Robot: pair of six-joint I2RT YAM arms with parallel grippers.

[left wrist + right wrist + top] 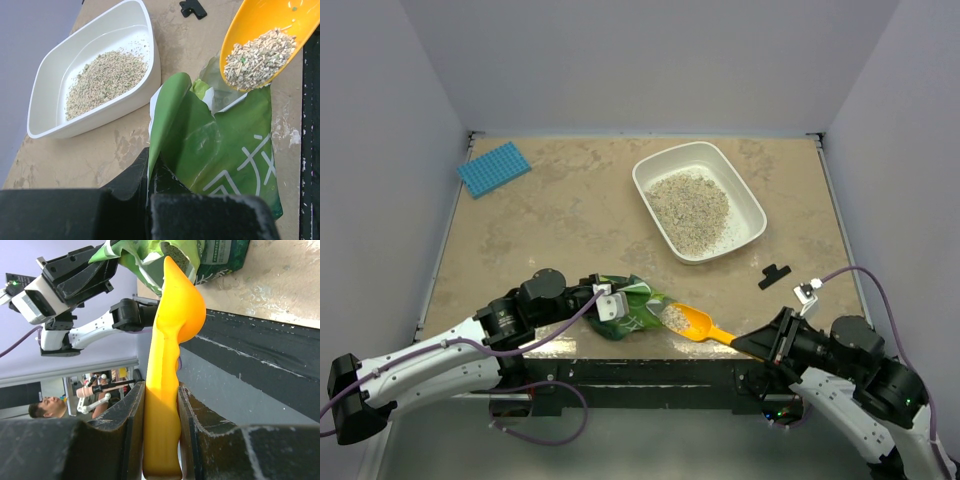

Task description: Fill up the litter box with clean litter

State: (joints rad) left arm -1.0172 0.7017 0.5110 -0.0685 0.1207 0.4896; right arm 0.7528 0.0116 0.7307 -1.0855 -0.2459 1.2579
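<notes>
The scoop will move outward over the litter box point(748, 210) in my right gripper, then down to be released, as the bare tabletop past the clip point(786, 248) lies outward of it.
The white litter box point(748, 210) stands at the back right of the table with a flat heap of clean litter point(688, 208) in it; in the left wrist view the litter box point(100, 120) and its clean litter point(105, 80) lie beyond the bag. A green pouch bag point(630, 312) sits at the near edge, and my left gripper point(608, 302) is shut on its torn top edge point(165, 120). My right gripper point(767, 345) is shut on the handle point(161, 405) of an orange-yellow scoop point(695, 323). The scoop bowl point(265, 25), loaded with granules point(257, 57), hovers at the bag's mouth.
A blue gridded mat point(493, 168) lies at the back left. A small black clip point(775, 275) rests on the table between the litter box and my right arm. The table's black front edge point(650, 372) runs just under the bag and scoop.
</notes>
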